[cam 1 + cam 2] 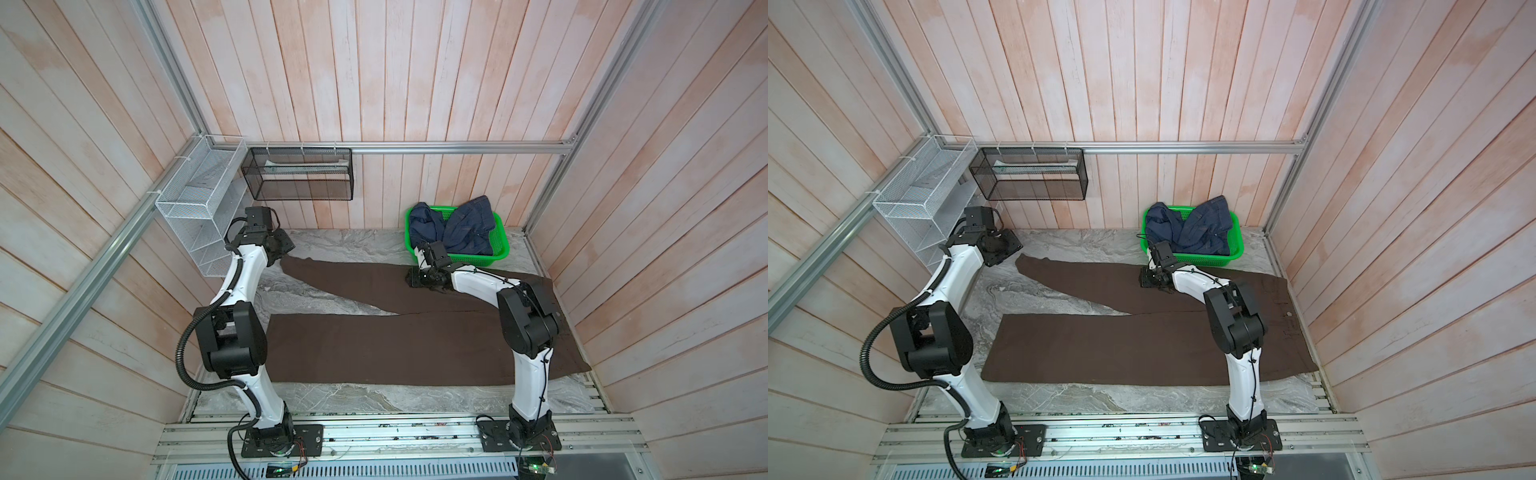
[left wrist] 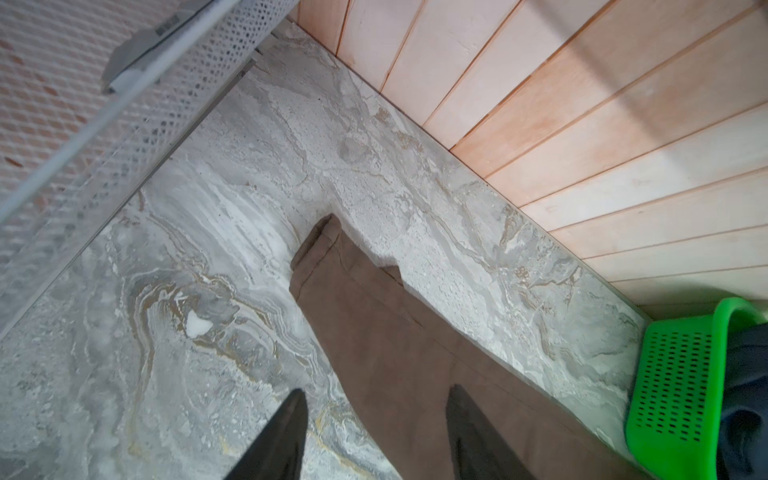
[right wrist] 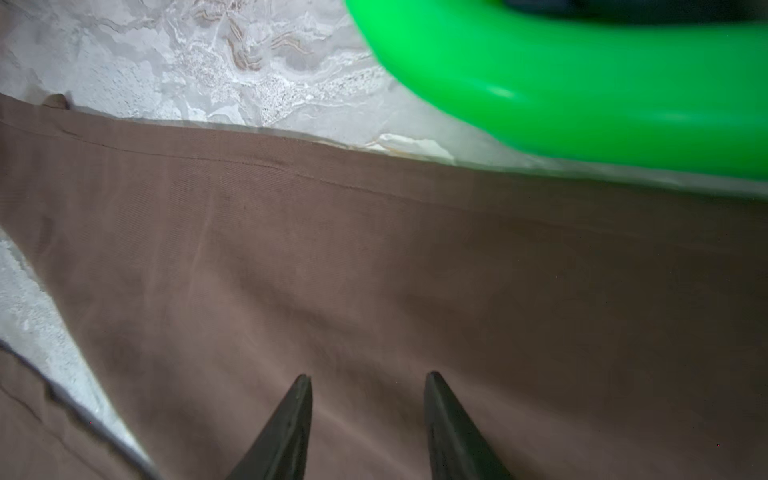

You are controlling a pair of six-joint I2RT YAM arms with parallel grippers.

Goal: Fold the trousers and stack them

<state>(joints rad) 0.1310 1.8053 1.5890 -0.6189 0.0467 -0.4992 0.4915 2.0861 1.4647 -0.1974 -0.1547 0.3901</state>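
Note:
The hem end lies below my open left gripper with bare marble around it, so next I need to lower that gripper onto the far leg's cuff (image 1: pixel 1025 264) (image 2: pixel 316 262) and close it there.
The dark brown trousers (image 1: pixel 395 345) (image 1: pixel 1121 349) lie flat on the marble table, waist at the right and both legs running left in a narrow V. My left gripper (image 1: pixel 284 245) (image 2: pixel 377 390) hovers open above the hem end of the far leg (image 2: pixel 332 257), holding nothing. My right gripper (image 1: pixel 415 279) (image 3: pixel 369 375) is low over the same far leg (image 3: pixel 374 257), close to the green basket. Its jaws stand open with only flat cloth between the fingertips. The right arm hides part of the legs and seat in both top views.
A green plastic basket (image 1: pixel 500 255) (image 3: pixel 582 83) at the back right holds a crumpled navy denim garment (image 1: pixel 465 232). A white wire shelf (image 1: pixel 199 199) and a black mesh basket (image 1: pixel 299 174) hang at the back left. Wooden walls close in the table.

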